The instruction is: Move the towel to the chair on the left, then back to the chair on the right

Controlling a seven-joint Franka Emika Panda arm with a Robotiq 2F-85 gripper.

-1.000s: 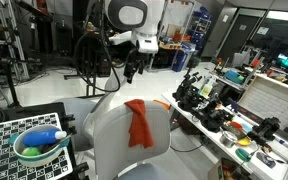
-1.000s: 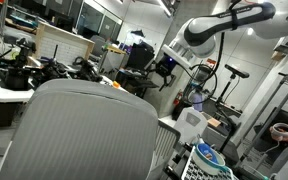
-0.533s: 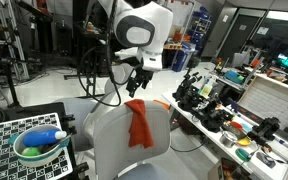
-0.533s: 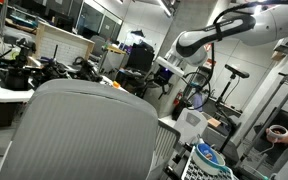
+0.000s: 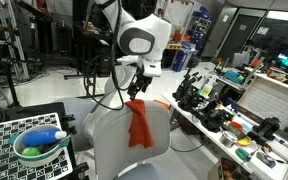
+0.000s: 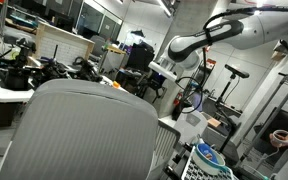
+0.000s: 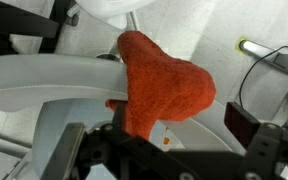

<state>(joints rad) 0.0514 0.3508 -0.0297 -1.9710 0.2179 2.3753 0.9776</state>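
My gripper moves down onto the towel's upper end point(image 5: 136, 104) point(image 7: 158, 98) at the backrest's edge next and closes, because its open fingers already straddle the cloth.
An orange towel point(image 5: 139, 122) hangs over the top of a grey chair's backrest point(image 5: 109, 140). My gripper point(image 5: 136, 92) hovers just above the towel's upper end, jaws pointing down and open. In the wrist view the towel point(image 7: 162, 85) fills the middle, draped across the pale chair rim point(image 7: 44, 75), and the gripper point(image 7: 159, 140) has its dark fingers spread to either side with nothing held. In an exterior view a different chair's back point(image 6: 79, 130), nearer the camera, hides the towel, and the gripper point(image 6: 158, 78) is beyond it.
A white bowl with a blue bottle point(image 5: 40, 146) sits on a checkered board beside the chair. A long bench point(image 5: 229, 115) crowded with tools and parts runs along the other side. Stands and cables are behind the arm.
The arm has lowered, so the gripper went from higher above the chair to just over the towel. The towel has not moved.
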